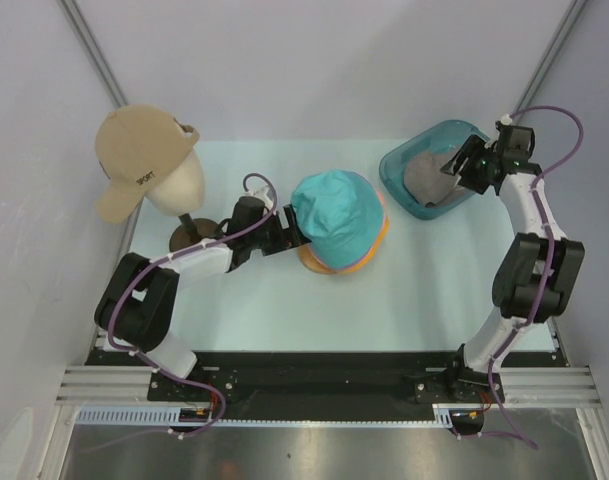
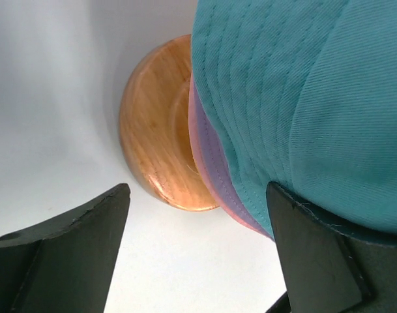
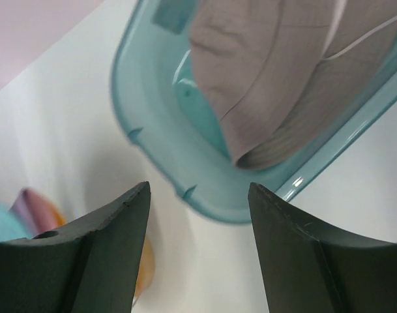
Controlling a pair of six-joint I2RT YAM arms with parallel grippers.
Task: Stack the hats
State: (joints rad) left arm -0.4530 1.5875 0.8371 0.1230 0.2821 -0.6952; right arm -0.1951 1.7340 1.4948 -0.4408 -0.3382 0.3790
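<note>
The grey-taupe hat's brim edge [image 3: 317,53] lies below and outward of my right gripper, which will lower its open fingers outward past the tub's rim [image 3: 178,163] to straddle that edge.
A teal hat [image 1: 336,215] tops a stack at the table's middle. In the left wrist view the teal hat [image 2: 302,85] covers a lilac brim [image 2: 214,153] with a pink edge below it, and a glossy orange-brown round shape [image 2: 159,130] lies at the bottom. My left gripper [image 1: 295,232] is at the stack's left edge and open [image 2: 197,190]; its right finger [image 2: 309,248] rests against the teal cloth, and the brim's edge, the round shape and table show between the fingers. A grey-taupe hat [image 1: 429,177] lies in the teal tub [image 1: 396,165]. My right gripper [image 1: 464,166] hovers open [image 3: 198,189] over the tub's rim [image 3: 178,163], short of the grey-taupe hat [image 3: 276,78].
A cream mannequin head [image 1: 179,185] wearing a tan cap [image 1: 134,150] stands on a dark round base [image 1: 192,234] at the back left, close behind my left arm. Grey walls close in the table's back and sides.
</note>
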